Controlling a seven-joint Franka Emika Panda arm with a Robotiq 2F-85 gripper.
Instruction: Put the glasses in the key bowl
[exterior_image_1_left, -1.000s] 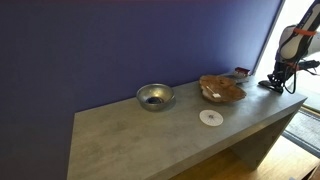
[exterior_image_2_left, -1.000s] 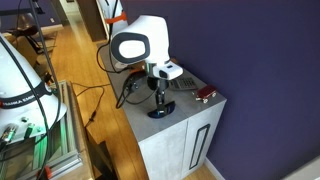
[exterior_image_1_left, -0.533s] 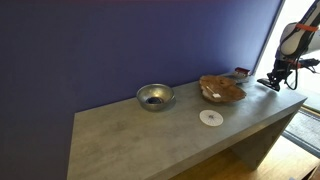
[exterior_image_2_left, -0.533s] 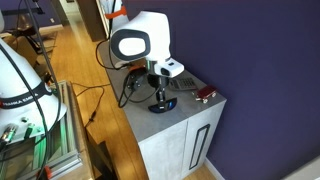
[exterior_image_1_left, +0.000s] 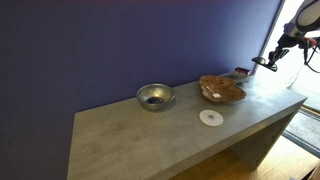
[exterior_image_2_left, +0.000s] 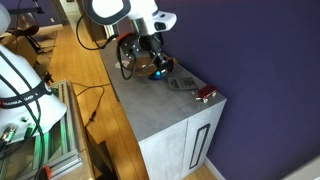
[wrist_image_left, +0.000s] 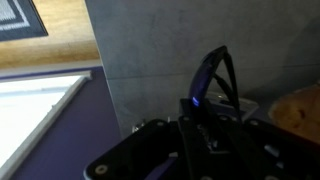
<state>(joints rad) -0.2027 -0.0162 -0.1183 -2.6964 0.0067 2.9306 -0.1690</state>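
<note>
The key bowl (wrist_image_left: 300, 112) lies down and to my gripper's right in the wrist view, so my gripper should move that way, lower the glasses (wrist_image_left: 210, 75) into the bowl and then release them.
My gripper (exterior_image_1_left: 268, 62) is shut on the glasses, a small black folded pair, and holds them well above the right end of the grey table. In the wrist view the glasses (wrist_image_left: 210, 75) stick out from between the jaws (wrist_image_left: 195, 112), with a blue glint on the frame. The key bowl (exterior_image_1_left: 222, 89), brown with a wavy rim, sits on the table to the left of and below the gripper; its edge shows in the wrist view (wrist_image_left: 302, 106). In an exterior view the gripper (exterior_image_2_left: 160, 70) hangs above the table top.
A round silver metal bowl (exterior_image_1_left: 154, 96) stands at mid-table. A white disc (exterior_image_1_left: 210, 117) lies in front of the key bowl. A small reddish object (exterior_image_1_left: 242, 72) sits by the wall; it also shows in an exterior view (exterior_image_2_left: 203, 94) beside a dark flat item (exterior_image_2_left: 180, 83).
The gripper has risen from the table's right end with the glasses in it, and now hangs well above the surface. The bowls and disc have not moved.
</note>
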